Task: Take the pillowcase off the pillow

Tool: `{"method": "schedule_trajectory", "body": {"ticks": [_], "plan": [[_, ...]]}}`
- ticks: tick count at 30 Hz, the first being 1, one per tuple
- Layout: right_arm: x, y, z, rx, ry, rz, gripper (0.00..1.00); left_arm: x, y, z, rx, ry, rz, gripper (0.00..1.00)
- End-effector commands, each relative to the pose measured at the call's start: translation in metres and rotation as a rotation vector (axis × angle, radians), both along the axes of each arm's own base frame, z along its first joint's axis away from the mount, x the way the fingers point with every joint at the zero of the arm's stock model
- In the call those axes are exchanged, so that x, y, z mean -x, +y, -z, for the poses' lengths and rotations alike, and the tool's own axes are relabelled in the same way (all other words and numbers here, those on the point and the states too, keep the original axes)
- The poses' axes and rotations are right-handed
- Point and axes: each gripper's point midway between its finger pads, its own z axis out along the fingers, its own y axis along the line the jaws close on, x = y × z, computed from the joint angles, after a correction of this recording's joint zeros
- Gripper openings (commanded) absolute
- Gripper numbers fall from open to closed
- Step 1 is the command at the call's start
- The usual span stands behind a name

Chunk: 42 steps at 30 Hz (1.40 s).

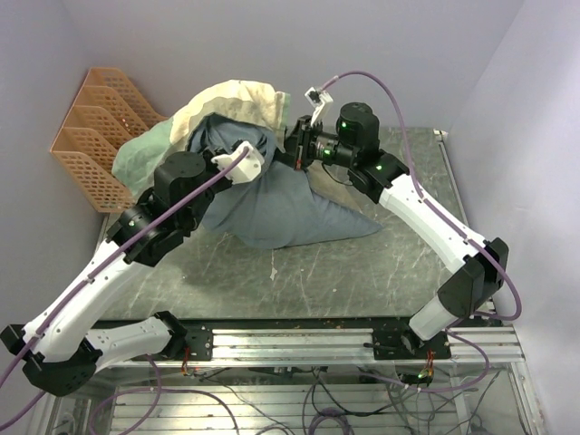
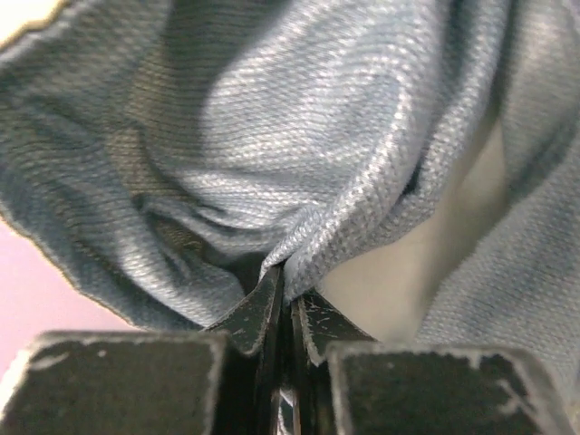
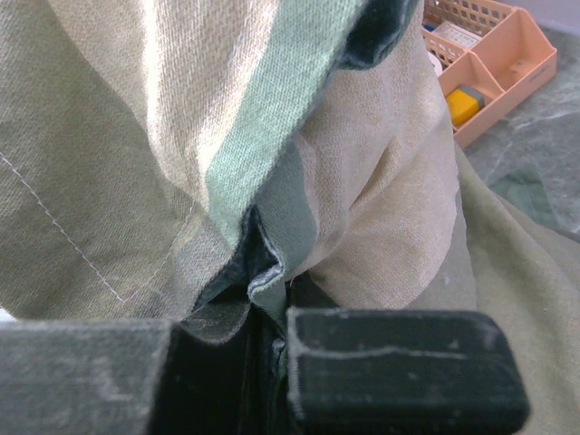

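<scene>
The blue-grey cloth (image 1: 270, 184) is back and to the left of my right gripper in the top view. I will move the gripper slightly back over it next and release its fold of the cloth.
The pillowcase (image 1: 272, 204) is a blue-grey bundle at the table's middle back, with cream and olive-green panels bunched on top (image 1: 231, 104). My left gripper (image 1: 256, 164) is at its upper left, shut on a fold of the blue-grey cloth (image 2: 299, 163); the jaws (image 2: 285, 276) pinch the weave. My right gripper (image 1: 292, 145) is at the upper right, shut on an olive and cream fold (image 3: 272, 263) between its fingertips (image 3: 267, 294). The pillow is hidden inside the case. A pale off-white patch (image 2: 426, 272) behind the cloth may be it; I cannot tell.
An orange slotted plastic rack (image 1: 91, 136) stands at the back left against the wall and also shows in the right wrist view (image 3: 489, 63) with small items inside. The grey marbled table (image 1: 362, 272) lies in front of the bundle. Walls close in on the sides.
</scene>
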Motion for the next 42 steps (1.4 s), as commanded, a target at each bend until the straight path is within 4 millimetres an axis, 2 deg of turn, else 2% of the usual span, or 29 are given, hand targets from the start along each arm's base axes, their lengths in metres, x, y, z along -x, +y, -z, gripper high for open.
{"method": "schedule_trajectory", "body": {"ticks": [1, 4, 6, 9, 11, 13, 15, 16, 18, 19, 20, 22, 24, 26, 27, 30, 33, 36, 38, 39, 42], "plan": [[0.002, -0.007, -0.001, -0.005, -0.014, 0.013, 0.00, -0.003, 0.014, -0.052, 0.110, -0.136, -0.082, 0.09], [0.004, -0.003, 0.008, 0.013, -0.015, 0.017, 0.00, -0.002, 0.019, -0.086, 0.183, -0.224, -0.104, 0.07], [0.008, 0.005, 0.019, 0.042, -0.020, 0.013, 0.00, -0.001, 0.022, -0.116, 0.253, -0.303, -0.117, 0.07], [0.026, 0.025, 0.038, 0.073, -0.017, -0.048, 0.00, 0.001, 0.030, -0.160, 0.343, -0.410, -0.147, 0.07], [0.041, 0.034, 0.044, 0.071, -0.024, -0.125, 0.00, 0.000, 0.034, -0.182, 0.367, -0.464, -0.177, 0.07], [0.053, 0.035, 0.046, 0.056, -0.028, -0.207, 0.00, -0.004, 0.038, -0.189, 0.355, -0.494, -0.209, 0.07], [0.051, 0.024, 0.044, 0.038, -0.031, -0.215, 0.01, -0.011, 0.041, -0.185, 0.337, -0.494, -0.234, 0.07], [0.048, 0.016, 0.040, 0.027, -0.041, -0.202, 0.08, -0.015, 0.043, -0.182, 0.338, -0.479, -0.245, 0.07], [0.039, -0.002, 0.035, 0.058, -0.102, -0.123, 0.38, -0.020, 0.041, -0.173, 0.355, -0.432, -0.241, 0.07], [0.033, -0.014, 0.025, 0.083, -0.159, -0.041, 0.53, -0.021, 0.039, -0.170, 0.365, -0.412, -0.231, 0.07], [0.027, -0.027, 0.017, 0.096, -0.207, 0.040, 0.59, -0.021, 0.035, -0.168, 0.376, -0.394, -0.208, 0.07], [0.024, -0.053, -0.006, 0.070, -0.294, 0.185, 0.64, -0.019, 0.025, -0.165, 0.388, -0.347, -0.151, 0.07], [0.034, -0.074, -0.032, 0.008, -0.376, 0.273, 0.73, -0.018, 0.019, -0.162, 0.404, -0.301, -0.125, 0.07], [0.050, -0.085, -0.055, -0.048, -0.431, 0.321, 0.73, -0.017, 0.015, -0.162, 0.428, -0.274, -0.106, 0.07], [0.063, -0.082, -0.066, -0.076, -0.465, 0.313, 0.73, -0.016, 0.013, -0.163, 0.437, -0.263, -0.089, 0.07], [0.113, -0.044, -0.092, -0.105, -0.570, 0.190, 0.72, -0.013, 0.005, -0.163, 0.449, -0.225, -0.049, 0.07], [0.160, -0.001, -0.106, -0.122, -0.639, 0.037, 0.71, -0.011, 0.003, -0.162, 0.458, -0.203, -0.040, 0.07], [0.191, 0.042, -0.111, -0.139, -0.660, -0.101, 0.72, -0.008, 0.002, -0.160, 0.452, -0.192, -0.029, 0.07], [0.186, 0.068, -0.101, -0.084, -0.658, -0.120, 0.72, -0.006, 0.003, -0.158, 0.454, -0.179, -0.028, 0.07], [0.179, 0.083, -0.089, -0.043, -0.652, -0.124, 0.72, -0.006, 0.003, -0.157, 0.455, -0.174, -0.031, 0.07], [0.148, 0.102, -0.068, 0.082, -0.653, -0.059, 0.75, -0.003, 0.007, -0.157, 0.453, -0.173, -0.036, 0.07]]}}
